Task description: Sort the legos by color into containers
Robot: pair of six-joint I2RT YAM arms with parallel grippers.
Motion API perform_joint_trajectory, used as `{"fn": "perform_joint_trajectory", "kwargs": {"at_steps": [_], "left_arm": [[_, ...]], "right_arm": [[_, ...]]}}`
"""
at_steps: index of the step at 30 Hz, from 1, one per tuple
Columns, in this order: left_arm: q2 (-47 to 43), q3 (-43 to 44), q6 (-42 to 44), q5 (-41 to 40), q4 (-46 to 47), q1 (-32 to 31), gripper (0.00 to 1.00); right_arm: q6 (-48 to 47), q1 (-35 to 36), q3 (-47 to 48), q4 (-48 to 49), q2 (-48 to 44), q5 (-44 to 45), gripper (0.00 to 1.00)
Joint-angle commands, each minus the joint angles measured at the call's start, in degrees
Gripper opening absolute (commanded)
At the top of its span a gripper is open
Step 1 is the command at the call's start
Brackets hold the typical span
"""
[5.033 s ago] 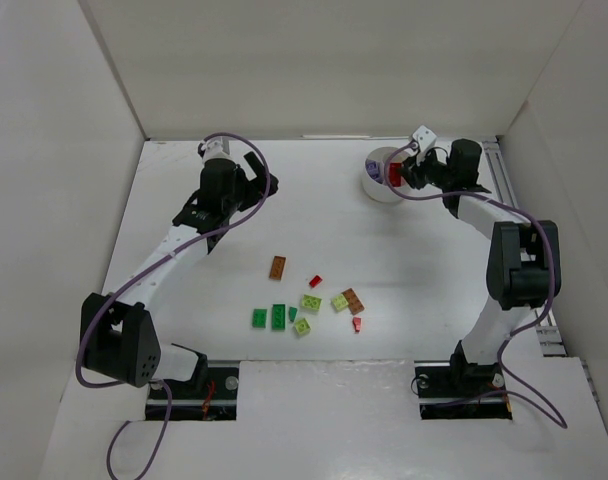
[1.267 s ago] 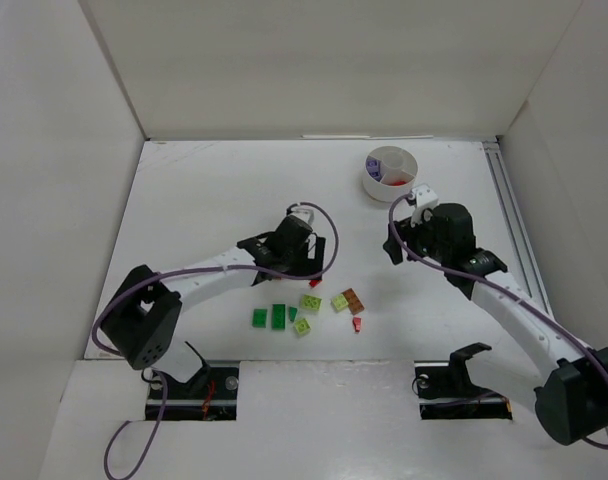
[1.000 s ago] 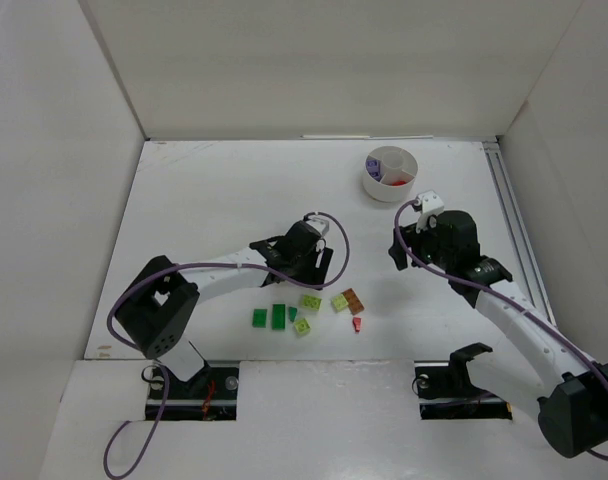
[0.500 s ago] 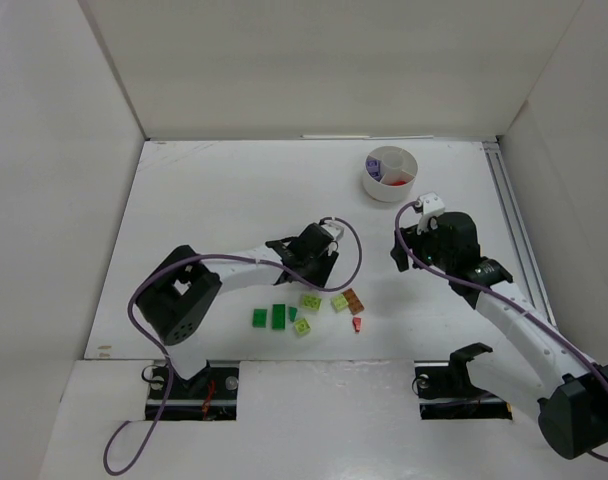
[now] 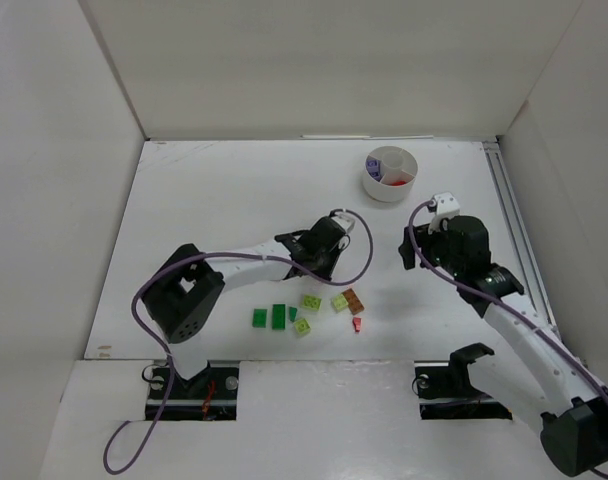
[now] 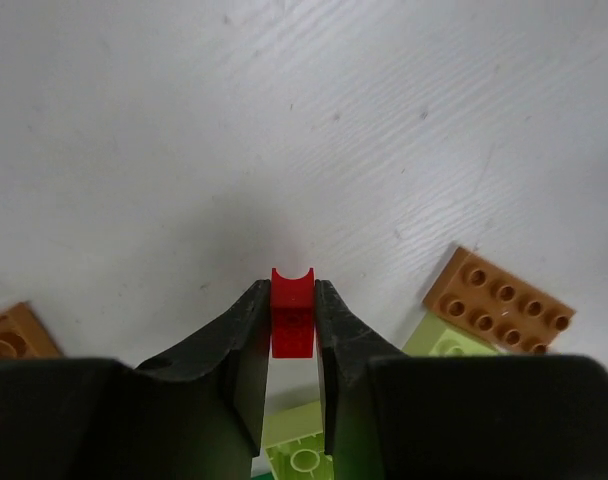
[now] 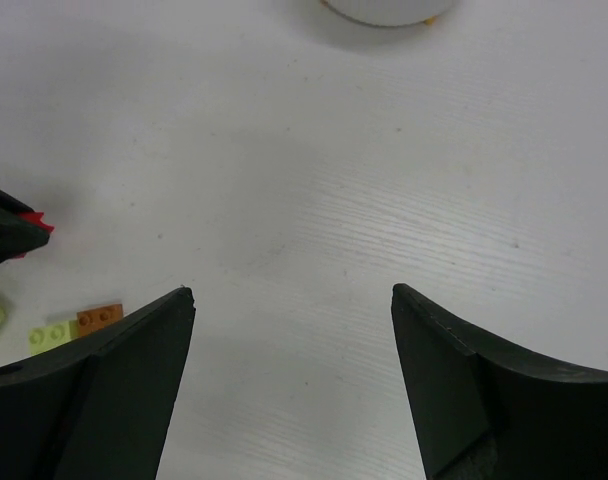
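The red lego goes up and away from my base in my left gripper next, over the section holding red (image 5: 393, 183) in the round white dish.
My left gripper (image 6: 291, 288) is shut on a small red lego (image 6: 292, 322), and the same gripper (image 5: 317, 262) sits low over the table just behind the loose pile. More legos lie there: three dark green (image 5: 278, 316), lime ones (image 5: 310, 302), an orange-brown plate (image 5: 353, 300) and a small red piece (image 5: 356, 324). The containers are the round white dish (image 5: 389, 176) at the back right, holding purple and red pieces. My right gripper (image 7: 292, 291) hangs open and empty over bare table, between the pile and the dish (image 7: 389, 10).
In the left wrist view an orange-brown plate (image 6: 499, 302) and lime bricks (image 6: 304, 455) lie close to the fingers, and another orange-brown piece (image 6: 9, 335) shows at the left edge. White walls enclose the table on three sides. A metal rail (image 5: 514, 230) runs along the right.
My left gripper has slid right over the pile and shut on the red lego. The right arm has moved away from the dish, its gripper opening.
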Motion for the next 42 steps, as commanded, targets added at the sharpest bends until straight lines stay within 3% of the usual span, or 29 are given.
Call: {"fn": "perform_joint_trajectory", "kwargs": {"at_steps": [1,4,6,11,12,17,29,40,42], "left_arm": [[-0.5,8.6,0.7,-2.9,0.4,-0.3,0.05],[3.8,20.0,2.1,-4.6,-1.3,0.8,0.04],[7.5,28.3,2.1,-4.6,-1.3,2.0,0.04],[17.7,46.8,2.2,1.0,-0.8,4.9,0.05],[19.5,52.9,2.2,2.2,-0.8,4.9,0.05],[29.8,66.0,2.7,4.6,2.2,5.5,0.17],[39.3,70.7,1.4,1.1,21.2,5.5,0.23],[43.5,72.0,0.6,-0.6,24.0,6.0,0.28],[42.8,72.0,0.0,-0.1,24.0,6.5,0.46]], "right_arm": [[3.8,-1.3,1.1,-1.7,-3.9,7.8,0.85],[6.3,-3.8,1.7,-3.5,-7.7,14.9,0.89],[8.1,-4.8,2.4,-4.3,-10.5,18.6,1.00],[11.3,-6.6,3.6,-7.2,-13.9,30.9,1.00],[11.3,-7.1,4.3,-7.2,-14.6,31.0,1.00],[11.3,-7.1,4.3,-7.7,-14.6,31.0,1.00],[11.3,-7.6,4.8,-9.0,-10.6,30.4,1.00],[11.3,-8.2,4.8,-8.4,-10.1,30.4,1.00],[10.2,-8.2,4.8,-7.8,-10.1,28.5,1.00]]}}
